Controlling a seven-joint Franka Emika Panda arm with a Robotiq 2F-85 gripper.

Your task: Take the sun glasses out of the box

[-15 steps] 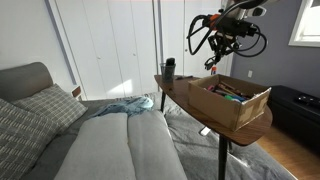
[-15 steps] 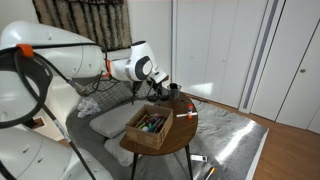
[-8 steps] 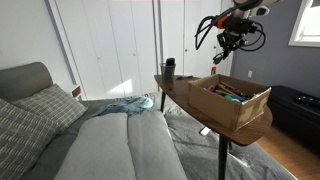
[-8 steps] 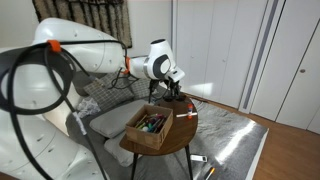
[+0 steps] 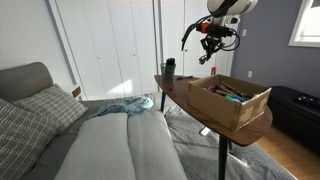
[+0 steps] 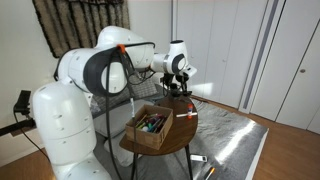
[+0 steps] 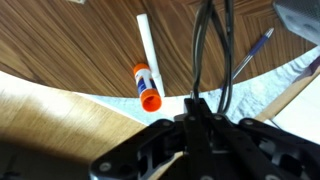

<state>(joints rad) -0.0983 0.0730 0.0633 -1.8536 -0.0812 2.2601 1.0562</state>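
The sun glasses should go down next toward the tabletop between the white stick and the blue pen. My gripper will lower them there because bare wood lies open.
The brown cardboard box point(image 5: 240, 104) sits open on the small round wooden table point(image 5: 185, 88); it also shows in the other exterior view point(image 6: 150, 126). My gripper point(image 5: 210, 38) hangs high above the table's far edge, beyond the box, and shows there too point(image 6: 179, 82). It is shut on the sun glasses point(image 5: 207, 53), a thin dark frame dangling below it. In the wrist view the gripper point(image 7: 195, 135) fills the bottom, and the glasses' thin dark arms point(image 7: 198, 60) stretch over the tabletop.
A dark cylindrical cup point(image 5: 170, 68) stands at the table's far edge. An orange-capped glue stick point(image 7: 147, 88), a white stick point(image 7: 148, 45) and a blue pen point(image 7: 250, 55) lie on the table. Several pens fill the box. A grey couch point(image 5: 100, 140) lies below.
My gripper has swung away from over the box toward the table's far edge, turning at the wrist, with the sun glasses still hanging from it.
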